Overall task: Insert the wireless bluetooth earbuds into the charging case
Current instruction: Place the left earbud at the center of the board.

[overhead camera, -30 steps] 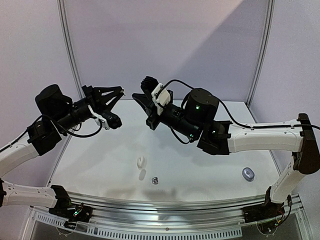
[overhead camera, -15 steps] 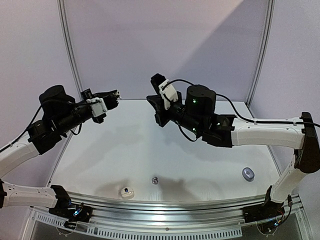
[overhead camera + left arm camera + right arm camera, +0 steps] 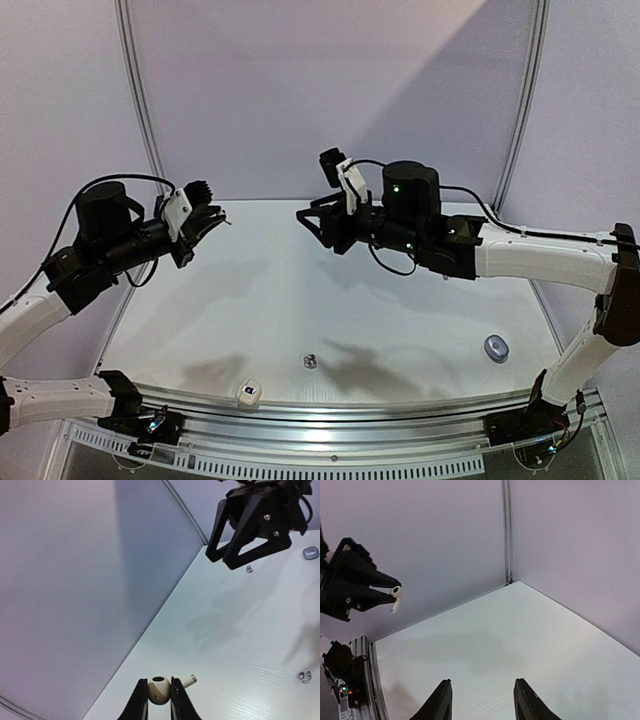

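My left gripper tilts down toward the dark silvery earbud (image 3: 310, 360) next and lowers onto the table beside it.
My left gripper (image 3: 212, 217) is raised above the table's far left and is shut on a glossy white earbud (image 3: 159, 692), whose stem sticks out to the right. The earbud also shows in the right wrist view (image 3: 395, 598). My right gripper (image 3: 305, 217) is open and empty in mid-air, facing the left gripper about a hand's width away. A small white charging case (image 3: 250, 391) lies at the table's front edge. A dark silvery earbud (image 3: 310, 360) lies near it. A grey case (image 3: 496, 347) lies at the front right. The other white earbud does not show.
In the left wrist view, dark earbuds lie on the white table at the near right (image 3: 304, 676) and farther off (image 3: 248, 569), near the grey case (image 3: 311, 553). Lilac walls close the back and sides. A metal rail (image 3: 400, 410) runs along the front edge.
The white case has gone from mid-table to the front edge. My left gripper has turned and drawn back left. My right gripper has swung down and right.
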Available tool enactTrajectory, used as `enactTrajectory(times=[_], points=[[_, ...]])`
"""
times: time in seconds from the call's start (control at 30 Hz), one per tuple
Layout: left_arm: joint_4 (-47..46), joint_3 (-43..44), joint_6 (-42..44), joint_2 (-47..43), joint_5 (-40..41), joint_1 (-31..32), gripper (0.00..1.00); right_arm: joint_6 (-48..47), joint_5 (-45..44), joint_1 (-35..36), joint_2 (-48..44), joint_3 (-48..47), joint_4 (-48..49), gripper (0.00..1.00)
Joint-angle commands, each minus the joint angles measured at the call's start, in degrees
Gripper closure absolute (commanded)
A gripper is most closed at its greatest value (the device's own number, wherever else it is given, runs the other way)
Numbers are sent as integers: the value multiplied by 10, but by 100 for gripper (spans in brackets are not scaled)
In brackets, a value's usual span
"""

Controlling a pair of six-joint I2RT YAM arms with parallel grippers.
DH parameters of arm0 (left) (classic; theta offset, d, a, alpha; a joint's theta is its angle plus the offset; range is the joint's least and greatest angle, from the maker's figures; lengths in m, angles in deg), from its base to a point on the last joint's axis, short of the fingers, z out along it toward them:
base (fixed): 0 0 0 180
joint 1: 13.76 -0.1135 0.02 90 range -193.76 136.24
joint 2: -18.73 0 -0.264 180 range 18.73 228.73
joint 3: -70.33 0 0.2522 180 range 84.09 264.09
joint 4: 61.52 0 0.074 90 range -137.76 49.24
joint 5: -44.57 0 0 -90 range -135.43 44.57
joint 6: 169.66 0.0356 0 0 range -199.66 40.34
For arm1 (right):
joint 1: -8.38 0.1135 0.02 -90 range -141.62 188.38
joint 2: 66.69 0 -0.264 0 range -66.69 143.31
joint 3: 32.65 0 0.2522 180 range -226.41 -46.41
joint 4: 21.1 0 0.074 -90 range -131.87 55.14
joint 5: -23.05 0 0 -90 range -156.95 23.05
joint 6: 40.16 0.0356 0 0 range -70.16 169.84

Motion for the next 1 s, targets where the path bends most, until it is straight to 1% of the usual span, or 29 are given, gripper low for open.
enactTrajectory(times=[0.0, 0.07, 0.13, 0.23, 0.3, 0.33, 0.37, 0.5, 0.57, 0.67, 0.77, 0.87, 0.97], points=[[12, -21, 1, 3, -50, -3, 100, 13, 94, -3, -15, -20, -55, 52], [22, -20, 10, 16, -55, -4, 100, 21, 101, -3, -6, -30, -73, 44], [54, -18, 29, 43, -51, -4, 100, 33, 93, -3, 4, -41, -95, 35], [129, -17, 75, 107, -45, -24, 100, 58, 57, -3, 28, -67, -159, 29], [152, -31, 123, 149, -46, -37, 100, 71, 43, -3, 39, -69, -173, 25], [154, -36, 154, 173, -44, -37, 100, 76, 33, -3, 40, -63, -172, 24], [155, -34, 165, 206, -48, -34, 100, 79, 15, -3, 38, -53, -170, 24], [144, 1, 162, 310, -90, -21, 100, 93, -94, -3, 23, -36, -198, 23], [130, 4, 178, 356, -86, -5, 100, 99, -122, -4, 13, -22, -208, 23], [123, 13, 198, 415, -72, 27, 100, 108, -137, -4, -8, 8, -207, 23], [117, 19, 200, 451, -76, 49, 100, 120, -148, -4, -30, 34, -202, 23], [111, 27, 211, 486, -66, 59, 100, 126, -152, -4, -44, 52, -196, 23], [135, 57, 202, 527, -69, 62, 98, 116, -152, -4, -43, 46, -204, 23]])
